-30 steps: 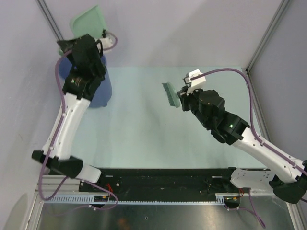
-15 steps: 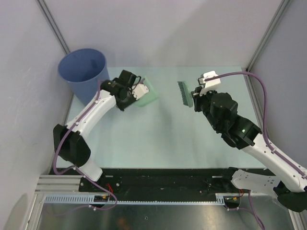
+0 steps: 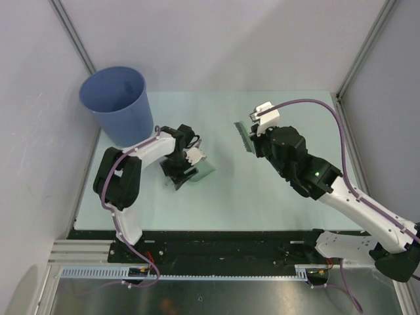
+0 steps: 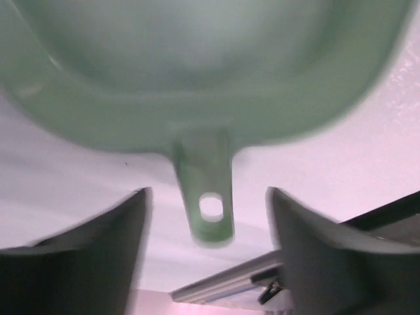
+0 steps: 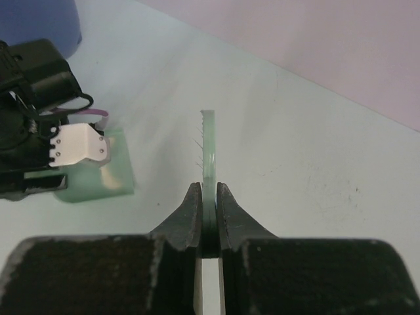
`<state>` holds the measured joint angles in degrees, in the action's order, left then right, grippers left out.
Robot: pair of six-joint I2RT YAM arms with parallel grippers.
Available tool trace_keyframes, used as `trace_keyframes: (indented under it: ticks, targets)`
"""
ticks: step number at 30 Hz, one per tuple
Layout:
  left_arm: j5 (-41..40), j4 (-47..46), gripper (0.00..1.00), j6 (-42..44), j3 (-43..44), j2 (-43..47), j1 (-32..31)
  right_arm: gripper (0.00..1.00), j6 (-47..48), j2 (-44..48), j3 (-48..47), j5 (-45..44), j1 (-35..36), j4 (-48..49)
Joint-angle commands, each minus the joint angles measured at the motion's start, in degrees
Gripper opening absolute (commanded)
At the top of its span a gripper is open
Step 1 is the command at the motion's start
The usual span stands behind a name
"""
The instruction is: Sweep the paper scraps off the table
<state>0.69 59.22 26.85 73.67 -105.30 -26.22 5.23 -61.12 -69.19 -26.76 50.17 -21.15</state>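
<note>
The table is clear of scraps, so I will move my right gripper to the left in the top view, lower the brush [image 3: 243, 136] onto the dustpan [image 3: 203, 169] and let it go.
No paper scraps show in any view. The mint-green dustpan [image 3: 203, 169] lies on the pale table [image 3: 275, 197] left of centre. My left gripper [image 3: 184, 172] is right at it and open. In the left wrist view the dustpan's handle [image 4: 210, 203] sits in the gap of the left gripper [image 4: 207, 191], and neither finger [image 4: 92, 256] touches it. My right gripper [image 3: 254, 139] hovers at centre right, shut on the mint-green brush [image 3: 243, 136]. In the right wrist view the brush [image 5: 209, 154] stands edge-on, pinched by the right gripper [image 5: 209, 213], with the dustpan [image 5: 119, 176] to its left.
A blue bucket [image 3: 117, 104] stands upright at the table's far left corner, next to the white wall and the metal corner rail [image 3: 72, 33]. The left arm [image 3: 121, 180] is folded tight along the table's left side. The bucket's base [image 5: 39, 20] shows in the right wrist view.
The left arm came down from over the bucket with the dustpan and brought it to the table. Its jaws then opened off the handle. The right arm moved the brush slightly.
</note>
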Motion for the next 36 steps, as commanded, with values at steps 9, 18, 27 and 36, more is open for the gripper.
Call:
trace_keyframes:
  ticks: [9, 18, 27, 36]
  targets:
    - [13.1, -1.4, 1.0, -3.6, 4.2, 26.2, 3.4, 0.0, 15.2, -12.2, 4.8, -8.3, 6.7, 21.0]
    - [8.2, -2.1, 1.0, -9.0, -2.8, 46.3, 14.0, 0.0, 31.1, -35.6, 0.8, -11.3, 21.0, 35.6]
    - [4.8, -2.4, 1.0, -7.4, -6.1, 48.7, 15.8, 0.99, 31.8, -43.4, -5.0, -11.7, 26.6, 26.4]
    - [4.0, -2.9, 1.0, -7.8, -5.1, 46.8, 16.5, 1.0, 20.1, -25.9, -8.7, 30.8, 31.4, 2.9]
